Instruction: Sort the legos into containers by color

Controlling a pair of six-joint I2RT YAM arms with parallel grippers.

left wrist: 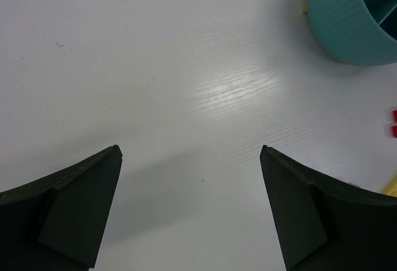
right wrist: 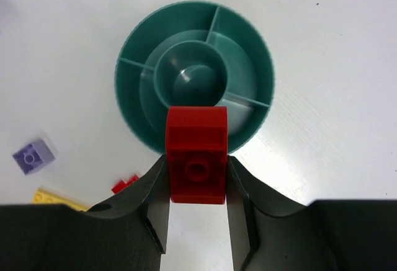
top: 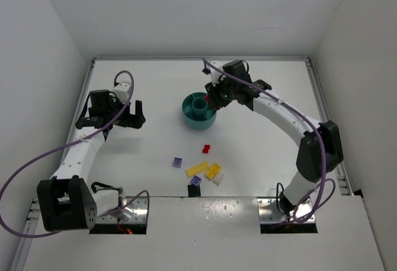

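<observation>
My right gripper is above the empty container between cup and near rim (top: 208, 115) (right wrist: 239, 122), so next it will lower and tilt there and let the red lego go inside.
My right gripper (right wrist: 196, 167) is shut on a red lego (right wrist: 196, 144), held above the right rim of the round teal dish (right wrist: 132, 115). The dish has a central cup ringed by curved containers, and those I can see hold nothing. From above, the right gripper (top: 215, 98) hangs at the right rim of the dish (top: 191, 118). More legos lie loose nearer the arms: a small red one (top: 206, 149), a purple one (top: 178, 162), two yellow ones (top: 197, 168), an off-white one (top: 218, 178). My left gripper (left wrist: 191, 151) stands open over bare table, left of the dish (left wrist: 347, 26).
A second purple lego (top: 196, 181) rests by a small black block (top: 194, 190) at the table's front edge. White walls close in the table on the left, right and far sides. A red lego (left wrist: 393, 124) shows at the right border of the left wrist view.
</observation>
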